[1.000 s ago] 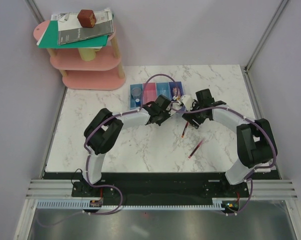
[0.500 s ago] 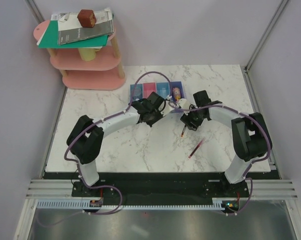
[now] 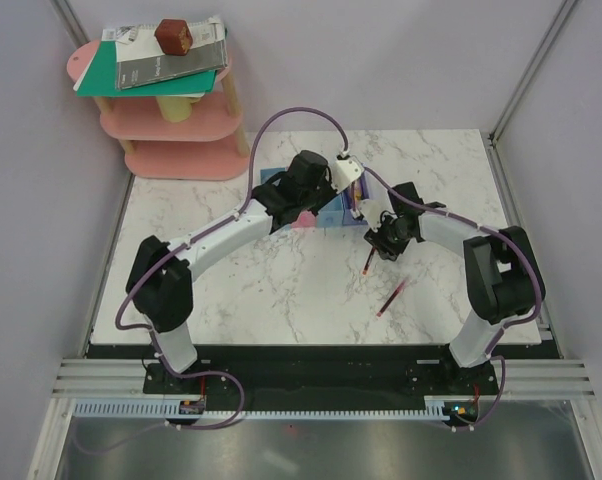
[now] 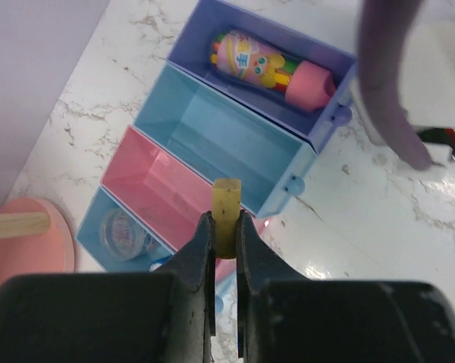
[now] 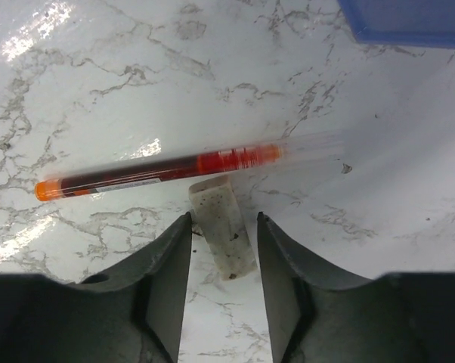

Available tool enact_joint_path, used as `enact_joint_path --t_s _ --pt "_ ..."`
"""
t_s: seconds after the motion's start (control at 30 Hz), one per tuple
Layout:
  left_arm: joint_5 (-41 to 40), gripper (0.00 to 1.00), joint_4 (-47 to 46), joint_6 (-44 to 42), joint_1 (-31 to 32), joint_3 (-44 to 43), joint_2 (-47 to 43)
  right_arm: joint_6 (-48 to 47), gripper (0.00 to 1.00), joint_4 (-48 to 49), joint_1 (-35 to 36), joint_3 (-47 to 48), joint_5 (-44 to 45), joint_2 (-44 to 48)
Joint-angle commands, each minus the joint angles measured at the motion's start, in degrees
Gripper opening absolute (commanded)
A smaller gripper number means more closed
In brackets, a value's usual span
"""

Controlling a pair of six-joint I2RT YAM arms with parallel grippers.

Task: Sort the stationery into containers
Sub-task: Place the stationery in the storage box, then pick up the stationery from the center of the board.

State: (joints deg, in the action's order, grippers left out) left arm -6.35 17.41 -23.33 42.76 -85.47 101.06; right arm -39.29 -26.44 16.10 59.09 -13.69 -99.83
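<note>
The bottom of the pink bin is clear, so I should next move my left gripper outward past that bin's near edge and down into the pink bin (image 4: pixel 156 189) to release the tan eraser (image 4: pixel 227 204).
My left gripper (image 4: pixel 227 227) is shut on a small tan eraser (image 4: pixel 227 204) and holds it above the row of containers (image 4: pixel 288 185), over the near edge of the pink bin (image 4: pixel 156 189). The purple-blue bin holds the pink-yellow tube (image 4: pixel 261 66). The blue bin (image 4: pixel 220 140) looks empty. The light blue bin holds a round clear piece (image 4: pixel 122 231). My right gripper (image 5: pixel 224 238) is open and low over the table, its jaws either side of a whitish eraser (image 5: pixel 222 225) that lies against a red pen (image 5: pixel 159 170). A second red pen (image 3: pixel 391 297) lies nearer the front.
A pink tiered shelf (image 3: pixel 176 130) stands at the back left with books and a brown cube (image 3: pixel 173 36) on top. My left arm (image 3: pixel 231 235) hides most of the bins in the top view. A corner of the purple-blue bin (image 5: pixel 409 19) lies just beyond my right gripper.
My left arm has swung back and up over the bins with the tan eraser. My right gripper has shifted slightly toward the red pen and sits lower.
</note>
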Motion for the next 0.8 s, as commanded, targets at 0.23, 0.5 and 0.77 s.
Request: enact_joint_path --t_s 0.23,0.5,0.77 --pt "-4.9 0.03 -8.88 -2.42 -5.67 -6.99 9.42 -3.95 0.24 -6.0 -1.42 -4.68 6.22 -1.6" --pt "-6.22 0.03 -9.5 -2.6 -7.34 -5.41 11.09 -2.99 0.23 -7.93 -2.47 -3.46 5.96 2.79" --pt "-6.39 0.03 -10.81 -2.77 -9.54 -6.64 16.8 -1.05 0.22 -11.44 -2.91 0.76 5.52 9.83"
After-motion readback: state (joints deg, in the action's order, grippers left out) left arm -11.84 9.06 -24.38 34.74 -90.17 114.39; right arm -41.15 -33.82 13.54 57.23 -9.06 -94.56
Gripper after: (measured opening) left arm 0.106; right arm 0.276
